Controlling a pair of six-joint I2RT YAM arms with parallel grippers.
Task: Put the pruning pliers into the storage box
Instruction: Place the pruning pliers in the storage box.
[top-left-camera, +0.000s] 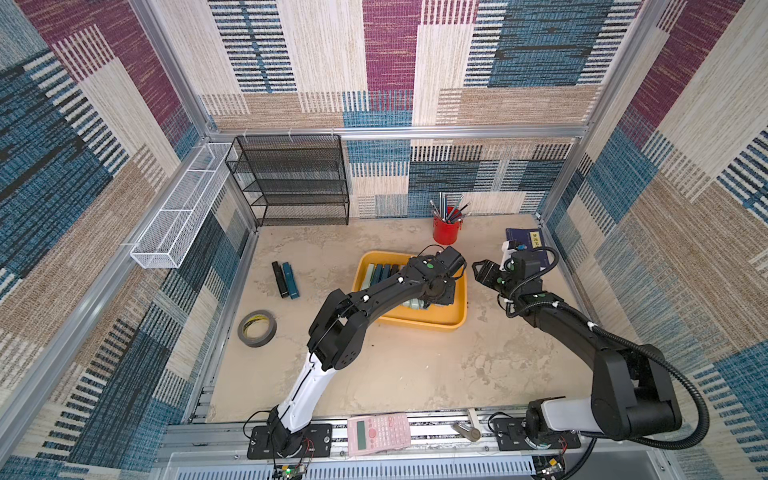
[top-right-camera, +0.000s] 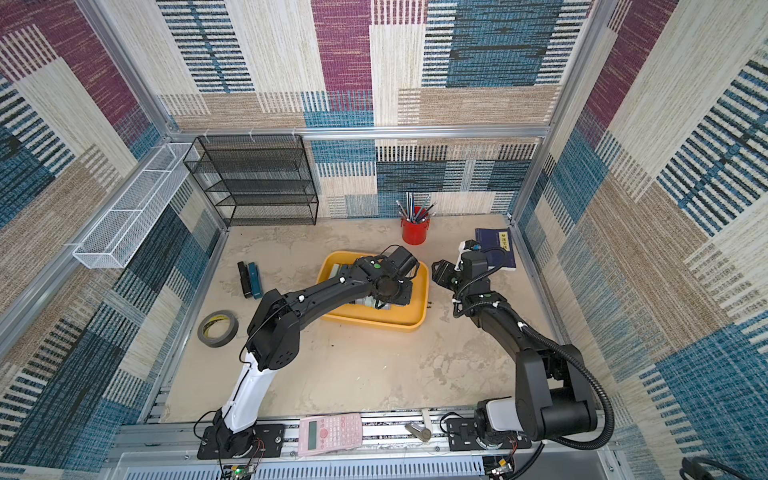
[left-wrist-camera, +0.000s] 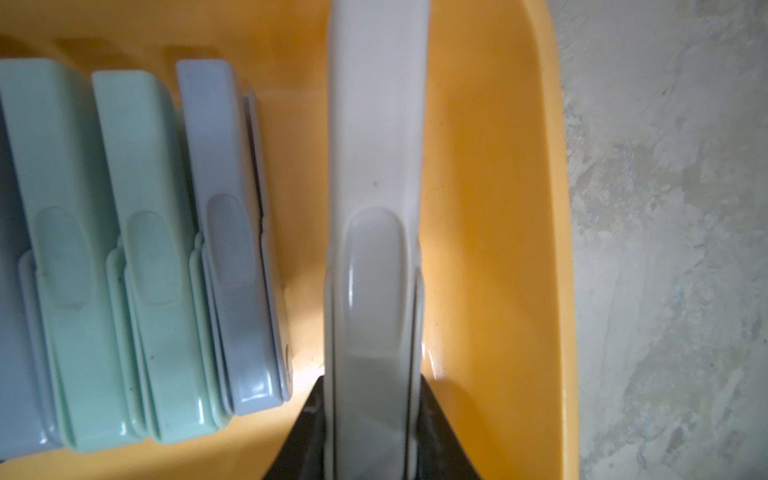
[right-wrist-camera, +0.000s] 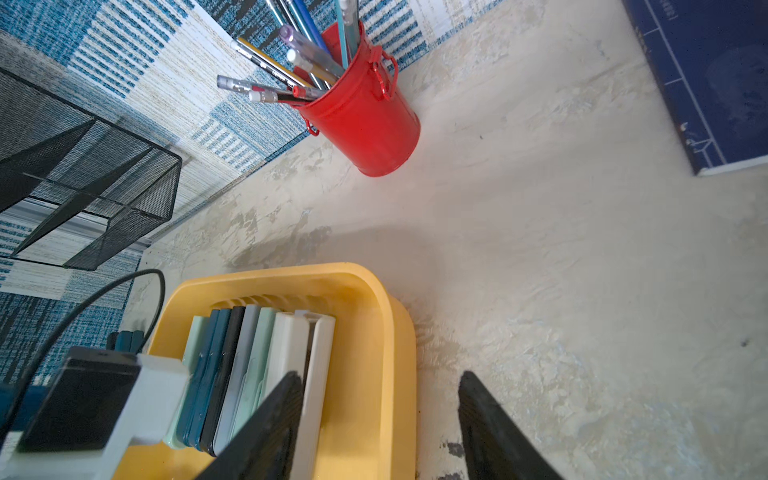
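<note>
My left gripper lowers the whitish stapler onto the bare part of the bottom beside the grey stapler next and releases it, since the box's bottom (left-wrist-camera: 305, 232) is bare there.
The yellow-orange storage box (top-left-camera: 419, 324) (top-right-camera: 374, 322) lies mid-table. Several staplers stand in a row inside it, mint green, teal, black and grey. My left gripper (left-wrist-camera: 374, 415) is down inside the box (left-wrist-camera: 557, 208), shut on a whitish stapler. That piece stands apart from the mint and grey ones (left-wrist-camera: 137, 249), near the box's wall. Two more staplers, a black one (top-left-camera: 279, 279) and a teal one (top-left-camera: 291, 280), lie on the table left of the box. My right gripper (top-left-camera: 482, 272) (right-wrist-camera: 380, 374) hangs open and empty just right of the box's rim (right-wrist-camera: 374, 291).
A red pen cup (top-left-camera: 446, 230) stands behind the box and a dark blue book (top-left-camera: 528, 245) lies at the back right. A tape roll (top-left-camera: 257, 328) lies at the left. A pink calculator (top-left-camera: 378, 434) rests on the front rail. A black mesh rack (top-left-camera: 291, 183) and a white wire basket (top-left-camera: 183, 208) are at the back left.
</note>
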